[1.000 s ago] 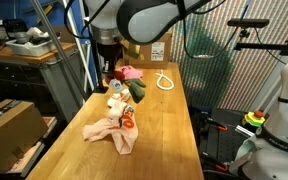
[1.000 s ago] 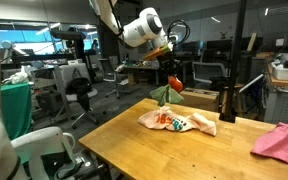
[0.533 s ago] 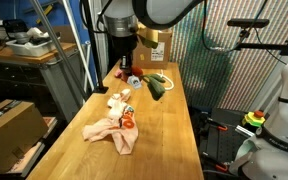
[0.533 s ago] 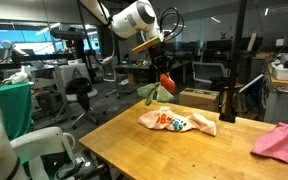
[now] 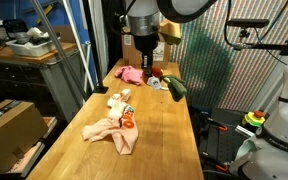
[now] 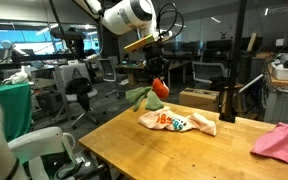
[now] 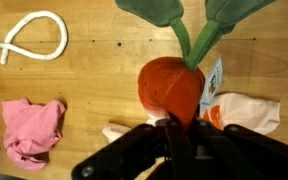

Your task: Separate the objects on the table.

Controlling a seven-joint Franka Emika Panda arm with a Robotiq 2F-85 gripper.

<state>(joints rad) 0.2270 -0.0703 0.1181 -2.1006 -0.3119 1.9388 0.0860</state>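
Observation:
My gripper moves back and down next to release the round red plush toy with green leaves on the bare wood (image 5: pixel 161 122) beside the peach cloth, since that spot lies clear of both cloths.
My gripper (image 5: pixel 150 68) (image 6: pixel 156 72) (image 7: pixel 174 125) is shut on a round plush orange-red toy with green leaves (image 5: pixel 170 85) (image 6: pixel 157 88) (image 7: pixel 171 85) and holds it in the air above the wooden table (image 5: pixel 159 130) (image 6: pixel 144 150). A crumpled peach and white printed cloth (image 5: pixel 112 130) (image 6: pixel 179 122) (image 7: pixel 242 108) lies on the table below it. A pink cloth (image 5: pixel 131 73) (image 6: pixel 282 140) (image 7: pixel 32 130) lies apart from it. A white rope loop (image 7: pixel 29 40) lies on the wood in the wrist view.
A workbench with cardboard boxes (image 5: pixel 14 110) stands beside the table. Office chairs (image 6: pixel 79 95) and desks stand behind the table. The white base of my arm (image 5: pixel 279 120) stands at the side.
My gripper has carried the plush toy sideways over the table and a little higher, away from the peach cloth. The cloths and the rope have not moved.

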